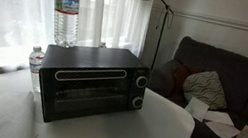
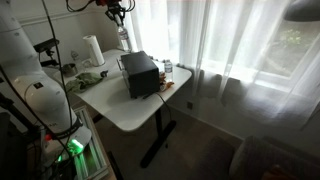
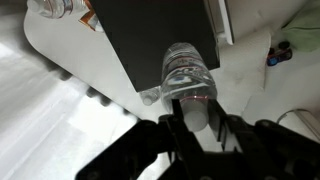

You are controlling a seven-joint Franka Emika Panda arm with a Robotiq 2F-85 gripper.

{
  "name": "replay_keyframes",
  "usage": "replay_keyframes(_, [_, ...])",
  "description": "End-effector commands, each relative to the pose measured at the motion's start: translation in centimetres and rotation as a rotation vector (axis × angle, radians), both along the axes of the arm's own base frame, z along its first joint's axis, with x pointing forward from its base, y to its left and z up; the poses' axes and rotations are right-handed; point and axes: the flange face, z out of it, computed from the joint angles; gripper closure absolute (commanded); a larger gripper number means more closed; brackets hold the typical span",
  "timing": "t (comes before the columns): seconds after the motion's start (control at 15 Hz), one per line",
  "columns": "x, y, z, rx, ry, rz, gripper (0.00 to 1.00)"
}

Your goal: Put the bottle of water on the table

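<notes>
My gripper carries the bottle past the oven's knobless end and down next, releasing it on the white table (image 1: pixel 17 116) beside that end, because that spot is empty.
The bottle of water (image 1: pixel 66 11) is held upright above the black toaster oven (image 1: pixel 92 79), near its back left corner. It also shows in the other exterior view (image 2: pixel 123 38). In the wrist view I look down on its white cap and ribbed shoulders (image 3: pixel 188 72). My gripper (image 3: pixel 193 118) is above the bottle, its two fingers tight against either side of the cap. It shows at the top of an exterior view (image 2: pixel 117 12). The white table (image 1: pixel 155 125) carries the oven; it also shows in the wrist view (image 3: pixel 60 90).
A shorter bottle with a white cap (image 1: pixel 35 59) stands on the table behind the oven. A dark sofa with cushions (image 1: pixel 224 76) and a lamp pole (image 1: pixel 155 34) stand beside the table. A paper towel roll (image 2: pixel 92 50) is at the far side.
</notes>
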Motion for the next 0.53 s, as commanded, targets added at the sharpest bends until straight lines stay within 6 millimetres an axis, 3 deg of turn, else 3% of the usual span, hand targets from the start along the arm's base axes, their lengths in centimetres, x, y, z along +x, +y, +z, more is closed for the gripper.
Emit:
replay_keyframes(0.0, [0.2,0.1,-0.2,-0.002,0.005,-0.002,0.69])
replay_keyframes(0.27, [0.4,0.0,-0.5,-0.004,0.010,-0.005,0.69])
replay_keyframes(0.33, [0.4,0.0,-0.5,-0.004,0.010,-0.005,0.92])
replay_keyframes(0.47, [0.9,1.4,-0.6,-0.010,-0.009,0.068,0.92])
